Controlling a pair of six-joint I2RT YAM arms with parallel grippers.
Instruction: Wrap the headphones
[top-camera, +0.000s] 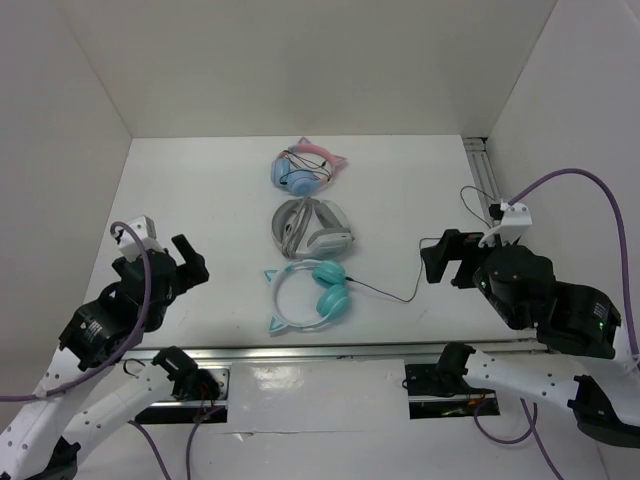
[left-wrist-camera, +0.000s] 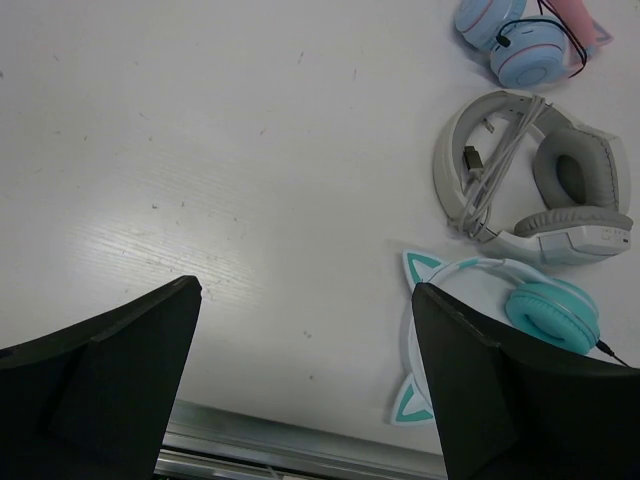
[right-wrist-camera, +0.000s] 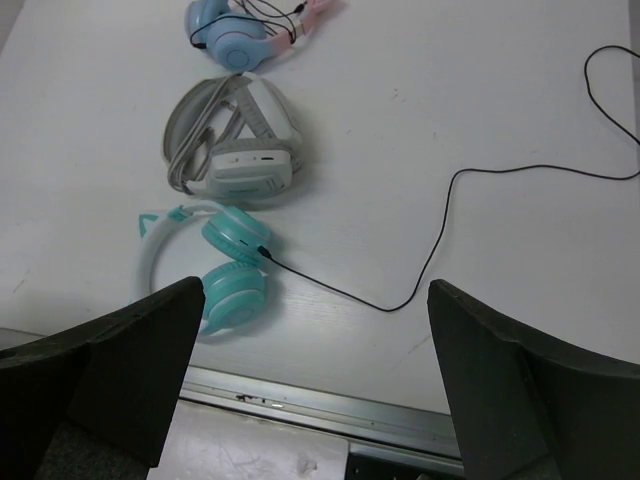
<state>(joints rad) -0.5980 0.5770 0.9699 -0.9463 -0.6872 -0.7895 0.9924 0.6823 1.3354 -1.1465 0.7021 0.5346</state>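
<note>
The white headband between the cat ears is below my left gripper and to its right in the top view, so I need to move it across and down to close.
The teal headphones (top-camera: 310, 295) with a white cat-ear headband lie flat near the table's front edge; they also show in the left wrist view (left-wrist-camera: 545, 310) and the right wrist view (right-wrist-camera: 228, 262). Their thin black cable (top-camera: 400, 297) runs loose to the right and curls toward the back right (right-wrist-camera: 500, 175). My left gripper (top-camera: 183, 262) is open and empty, above the table left of the headphones. My right gripper (top-camera: 447, 258) is open and empty, above the cable's middle stretch at the right.
Grey-white headphones (top-camera: 312, 227) with a wound cable lie just behind the teal pair. Blue-and-pink cat-ear headphones (top-camera: 305, 166) lie further back. A metal rail (top-camera: 300, 352) runs along the front edge, another (top-camera: 482, 172) along the right. White walls enclose the table.
</note>
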